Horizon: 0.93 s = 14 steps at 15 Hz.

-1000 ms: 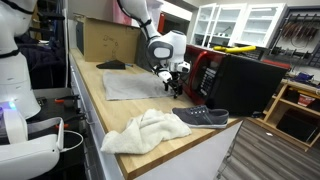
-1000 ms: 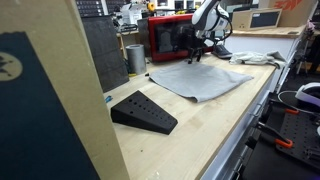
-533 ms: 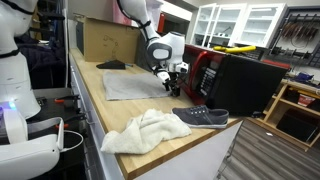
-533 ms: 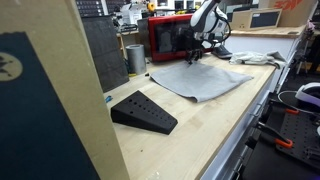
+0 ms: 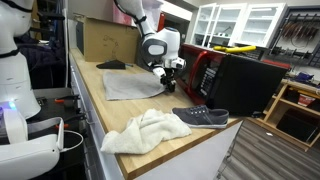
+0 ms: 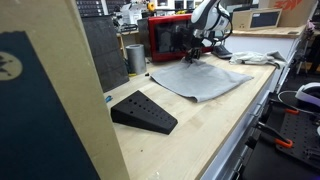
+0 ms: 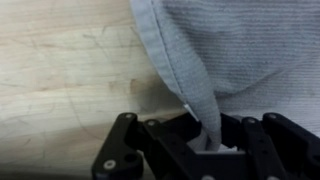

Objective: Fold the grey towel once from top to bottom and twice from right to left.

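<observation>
My gripper is across the towel from the towel's near edge, which lies back from it. My gripper needs to lift the towel's corner next, carry it back over that edge and then let it go.
The grey towel lies spread flat on the wooden bench, seen in both exterior views. My gripper stands at the towel's corner nearest the red box, also seen at the towel's far corner in an exterior view as the gripper. In the wrist view the towel fills the upper right, and one corner of it runs down as a narrow fold between the black fingers. The gripper is shut on that corner, which rises slightly off the wood.
A white cloth and a dark shoe lie near the bench's end. A red box, a metal cup, a black wedge and a cardboard box stand around the towel. The bench edge is close.
The gripper has closed on the towel's corner over the last second. The rest of the towel lies as before.
</observation>
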### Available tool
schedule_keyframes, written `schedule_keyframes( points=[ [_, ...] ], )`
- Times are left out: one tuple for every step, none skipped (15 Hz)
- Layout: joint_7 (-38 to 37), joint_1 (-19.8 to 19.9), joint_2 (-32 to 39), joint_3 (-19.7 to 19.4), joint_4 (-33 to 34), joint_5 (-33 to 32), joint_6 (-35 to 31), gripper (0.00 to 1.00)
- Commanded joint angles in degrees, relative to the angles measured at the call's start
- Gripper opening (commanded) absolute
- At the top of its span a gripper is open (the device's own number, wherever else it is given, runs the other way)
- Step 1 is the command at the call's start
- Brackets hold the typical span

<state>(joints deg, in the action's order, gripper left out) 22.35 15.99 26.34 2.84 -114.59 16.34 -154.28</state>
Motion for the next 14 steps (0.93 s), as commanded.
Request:
schedule_keyframes(
  points=[
    [2.1, 1.4, -8.3, 2.0, -8.3, 1.2, -3.2, 0.0],
    [2.7, 1.2, -10.3, 2.0, -10.2, 0.8, -4.0, 0.0],
    [3.5, 1.1, -12.0, 2.0, -11.9, 0.7, -4.7, 0.0],
    [4.2, 0.8, -13.7, 1.9, -13.6, 0.4, -5.3, 0.0],
    [5.3, 0.7, -15.3, 1.8, -15.2, 0.6, -5.4, 0.0],
    [6.7, 0.4, -17.0, 1.8, -16.9, 0.7, -5.1, 0.0],
    [8.2, 0.0, -18.5, 1.7, -18.4, 0.7, -4.6, 0.0],
    [10.3, -0.4, -19.9, 1.6, -20.1, 0.5, -4.2, 0.0],
    [11.9, -1.0, -21.1, 1.3, -21.6, 0.3, -4.0, 0.0],
    [13.6, -1.7, -22.3, 1.1, -23.1, 0.3, -3.8, 0.0],
    [14.9, -2.5, -23.3, 0.8, -24.6, 0.1, -3.7, 0.0],
    [16.4, -3.3, -24.3, 0.6, -25.9, 0.3, -3.4, 0.0],
    [17.6, -4.2, -25.2, 0.4, -27.2, 0.4, -3.2, 0.0],
    [18.9, -5.0, -26.2, 0.3, -28.4, 0.7, -2.9, 0.0]
  ],
)
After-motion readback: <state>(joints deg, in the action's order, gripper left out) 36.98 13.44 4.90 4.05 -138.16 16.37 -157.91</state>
